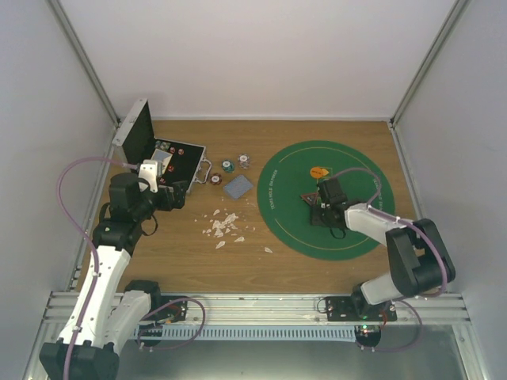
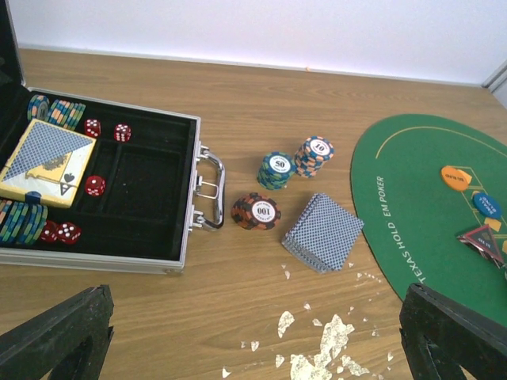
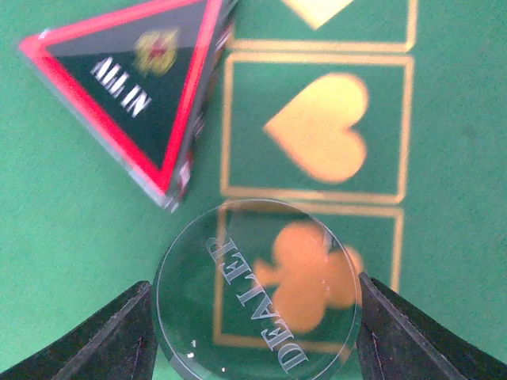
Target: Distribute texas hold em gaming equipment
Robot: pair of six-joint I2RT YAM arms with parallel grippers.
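Observation:
Next, my right gripper moves back and to the left in the top view, off the club box, and releases, since bare green mat lies there.
My right gripper [image 3: 255, 321] is shut on a clear round "DEALER" button [image 3: 257, 289]; its fingers touch both edges, low over the green poker mat [image 1: 277, 198]. A red-black triangular "ALL IN" token [image 3: 135, 87] lies just beyond it. An orange button [image 2: 456, 176] and a blue button [image 2: 486, 204] lie on the mat. Three chip stacks [image 2: 276, 170] [image 2: 314, 156] [image 2: 256, 211] and a deck of blue-backed cards [image 2: 323, 231] sit on the wood. My left gripper [image 2: 253, 324] is open and empty above the table near the case.
An open aluminium case [image 2: 186, 198] at the left holds more chips, red dice and a card box. White crumbled scraps [image 2: 329, 348] lie on the wood below the left gripper. Walls close in the table on three sides.

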